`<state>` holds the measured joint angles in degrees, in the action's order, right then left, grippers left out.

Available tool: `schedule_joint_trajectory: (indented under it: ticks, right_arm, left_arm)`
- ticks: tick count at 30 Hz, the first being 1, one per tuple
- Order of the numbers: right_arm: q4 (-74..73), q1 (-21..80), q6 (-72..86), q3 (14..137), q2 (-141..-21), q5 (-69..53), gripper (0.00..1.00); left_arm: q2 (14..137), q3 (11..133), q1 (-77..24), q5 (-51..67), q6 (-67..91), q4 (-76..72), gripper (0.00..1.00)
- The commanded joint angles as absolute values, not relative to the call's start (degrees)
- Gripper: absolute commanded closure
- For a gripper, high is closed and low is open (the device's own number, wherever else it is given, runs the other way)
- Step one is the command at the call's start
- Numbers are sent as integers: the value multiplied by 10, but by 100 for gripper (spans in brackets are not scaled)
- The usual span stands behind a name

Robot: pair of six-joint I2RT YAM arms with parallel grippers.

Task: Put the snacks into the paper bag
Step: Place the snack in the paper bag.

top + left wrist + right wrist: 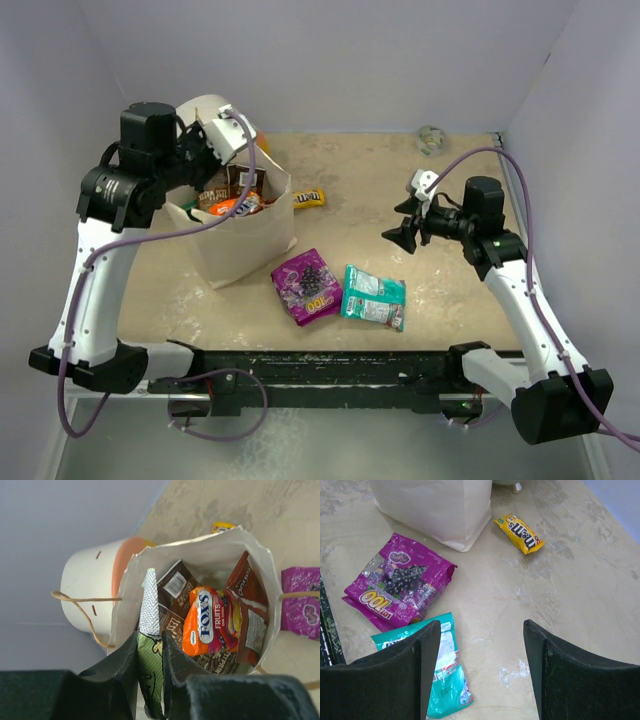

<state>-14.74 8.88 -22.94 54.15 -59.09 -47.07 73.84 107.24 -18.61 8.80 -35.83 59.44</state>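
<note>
The paper bag's opening (228, 194) (200, 611) is below my left gripper, so next I need to lower the gripper with the green packet into the paper bag beside the Fox's packet and release it.
The paper bag (250, 240) stands open at the left, with an orange Fox's packet (207, 620) and dark brown packets (175, 585) inside. My left gripper (150, 635) hangs over the bag's mouth (215, 140), shut on a green packet with a silver end (149, 600). A purple packet (307, 285), a teal packet (373, 297) and a yellow M&M's bag (308, 198) lie flat on the table right of the bag. My right gripper (400, 232) hovers open above the table, with the teal packet (445, 680) just beside its left finger and nothing between the fingers (482, 625).
A white-and-orange cylinder (90, 590) stands right behind the bag. A small grey-green ball (431, 138) lies at the back wall on the right. The bag's string handle (82, 610) loops out over the cylinder.
</note>
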Motion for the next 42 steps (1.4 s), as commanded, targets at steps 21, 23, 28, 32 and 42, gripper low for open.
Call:
schedule_joint_trajectory:
  ticks: [21,23,28,32,42]
  right_arm:
    - [-122,83,-255,525,-575,-469,29]
    - [-118,83,-255,523,-575,-469,28]
    - [-116,81,-256,521,-575,-473,28]
    - [-119,81,-257,523,-582,-476,27]
    - [-117,81,-262,516,-578,-482,25]
  left_arm:
    - [899,1141,-5,239,-513,793,98]
    - [906,1143,-4,241,-513,799,97]
    - [917,1147,-4,240,-512,811,95]
    - [919,1148,-4,240,-510,819,90]
    - [912,1149,-4,243,-495,805,68]
